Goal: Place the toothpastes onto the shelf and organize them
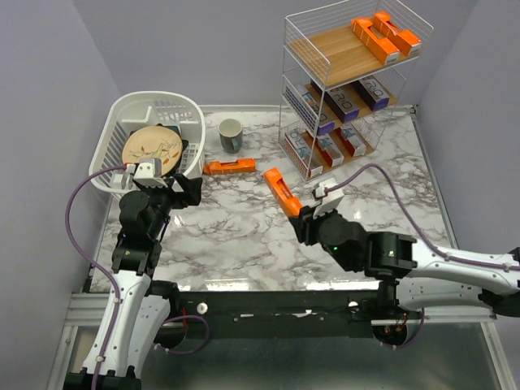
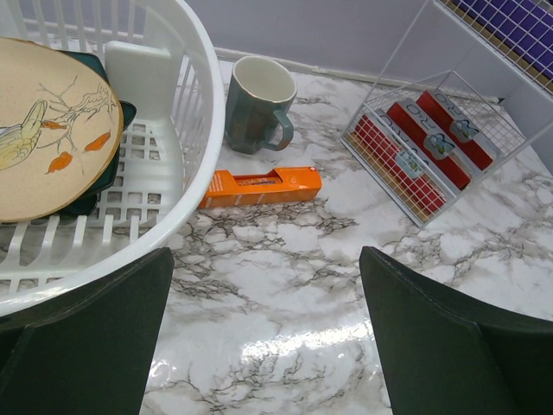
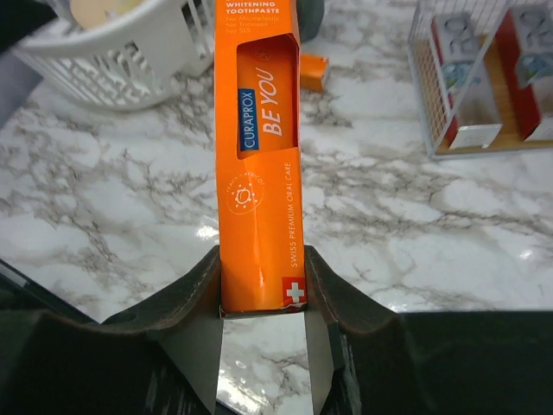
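The right gripper rises outward to the shelf (image 1: pixel 345 89) next, lowers, then releases the orange box on the top level's bare wood, as matching ones lie there.
My right gripper (image 1: pixel 302 213) is shut on the near end of an orange toothpaste box (image 1: pixel 282 189); in the right wrist view the box (image 3: pixel 259 156) runs away from the fingers (image 3: pixel 200 290) above the marble. A second orange box (image 1: pixel 228 166) lies on the table near the basket, also in the left wrist view (image 2: pixel 261 187). My left gripper (image 1: pixel 180 188) is open and empty by the basket's front. The shelf (image 1: pixel 345 89) stands at the back right: orange boxes (image 1: pixel 383 36) on top, silver-purple boxes (image 1: pixel 341 99) in the middle, white-red boxes (image 1: pixel 325 146) at the bottom.
A white plastic dish basket (image 1: pixel 188 110) with a patterned plate (image 1: pixel 150 150) stands at the back left. A grey-green mug (image 1: pixel 231 135) stands between the basket and the shelf, just behind the lying orange box.
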Motion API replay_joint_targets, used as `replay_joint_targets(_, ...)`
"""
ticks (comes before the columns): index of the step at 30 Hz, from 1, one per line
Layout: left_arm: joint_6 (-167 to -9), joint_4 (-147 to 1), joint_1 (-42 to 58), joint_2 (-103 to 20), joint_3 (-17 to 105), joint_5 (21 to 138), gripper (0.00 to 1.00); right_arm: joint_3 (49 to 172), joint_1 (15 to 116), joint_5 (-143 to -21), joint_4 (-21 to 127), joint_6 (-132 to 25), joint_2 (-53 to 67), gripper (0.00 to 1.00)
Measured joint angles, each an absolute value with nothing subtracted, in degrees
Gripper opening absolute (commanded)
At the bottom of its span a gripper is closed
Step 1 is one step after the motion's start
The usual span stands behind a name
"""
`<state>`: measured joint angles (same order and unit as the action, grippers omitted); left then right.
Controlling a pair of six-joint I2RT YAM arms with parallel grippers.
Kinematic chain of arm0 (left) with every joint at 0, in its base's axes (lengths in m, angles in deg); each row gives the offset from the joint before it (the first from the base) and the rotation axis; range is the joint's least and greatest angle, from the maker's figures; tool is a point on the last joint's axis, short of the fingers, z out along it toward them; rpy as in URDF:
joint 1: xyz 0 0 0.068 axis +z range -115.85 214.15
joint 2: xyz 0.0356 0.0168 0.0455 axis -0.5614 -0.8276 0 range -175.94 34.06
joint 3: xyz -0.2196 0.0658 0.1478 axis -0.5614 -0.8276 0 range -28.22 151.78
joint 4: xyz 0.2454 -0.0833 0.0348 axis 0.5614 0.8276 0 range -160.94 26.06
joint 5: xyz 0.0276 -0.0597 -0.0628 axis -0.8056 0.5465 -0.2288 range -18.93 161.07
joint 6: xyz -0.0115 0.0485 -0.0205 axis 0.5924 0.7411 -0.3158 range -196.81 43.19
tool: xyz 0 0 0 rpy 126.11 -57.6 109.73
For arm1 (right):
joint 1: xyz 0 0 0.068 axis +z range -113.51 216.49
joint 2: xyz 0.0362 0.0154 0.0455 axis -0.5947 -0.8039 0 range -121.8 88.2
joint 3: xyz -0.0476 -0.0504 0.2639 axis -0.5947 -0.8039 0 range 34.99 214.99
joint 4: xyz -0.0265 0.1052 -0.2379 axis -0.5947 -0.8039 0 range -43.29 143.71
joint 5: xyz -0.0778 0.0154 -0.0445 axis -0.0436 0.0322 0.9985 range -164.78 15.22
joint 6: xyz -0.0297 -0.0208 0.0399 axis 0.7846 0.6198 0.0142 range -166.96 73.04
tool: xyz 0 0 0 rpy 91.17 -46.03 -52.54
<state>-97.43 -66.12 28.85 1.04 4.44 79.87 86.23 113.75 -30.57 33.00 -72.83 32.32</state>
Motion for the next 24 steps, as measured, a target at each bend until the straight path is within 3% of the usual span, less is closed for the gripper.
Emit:
replay_joint_targets(7, -97.43, -66.10, 28.85, 0.39, 4.44, 80.42, 0.99, 102.47, 110.86, -26.84, 23.47, -64.52, 38.18, 0.20)
replay_joint_targets(13, -97.45, -66.10, 28.85, 0.28, 4.44, 80.81, 0.99, 117.29, 102.10, -26.18, 22.57, -52.04, 38.64, 0.20)
replay_joint_targets(24, -97.45, -66.10, 28.85, -0.44, 4.44, 81.20, 0.99, 145.00, 84.48, -32.83, 23.38, -38.14, 22.88, 0.19)
